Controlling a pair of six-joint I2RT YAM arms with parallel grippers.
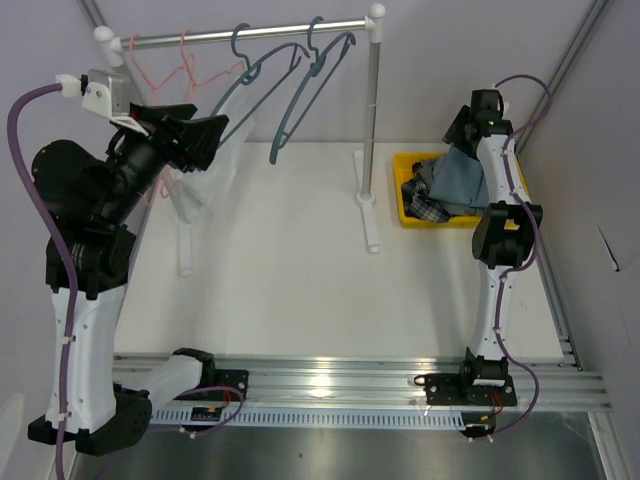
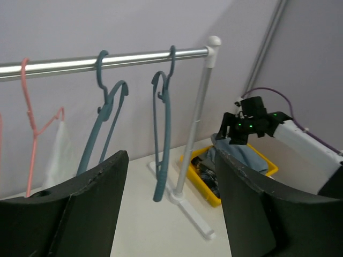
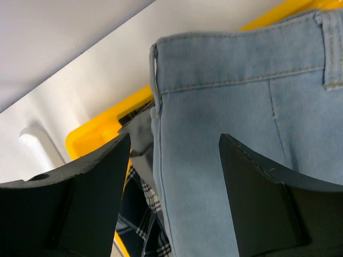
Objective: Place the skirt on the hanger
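My right gripper comes down onto the skirt's side edge under the waistband corner (image 1: 452, 158) (image 3: 172, 120) next and closes. That denim lies below, between its open fingers.
A light-blue denim skirt (image 1: 462, 178) lies on top of a clothes pile in a yellow bin (image 1: 408, 165) at the back right. My right gripper (image 1: 458, 135) hangs just above it, open, with the skirt (image 3: 230, 107) filling the gap below its jaws (image 3: 174, 140); it grips nothing. Two teal hangers (image 1: 300, 90) hang on the steel rail (image 1: 250, 35). My left gripper (image 1: 215, 135) is raised left of them, open and empty. In the left wrist view (image 2: 170, 160) it faces the right-hand teal hanger (image 2: 163, 134).
Pink hangers (image 1: 165, 65) and a white cloth (image 2: 59, 155) hang at the rail's left end. The rack's right post (image 1: 372, 110) and white foot (image 1: 368, 215) stand between the hangers and the bin. A plaid garment (image 3: 142, 214) lies under the skirt.
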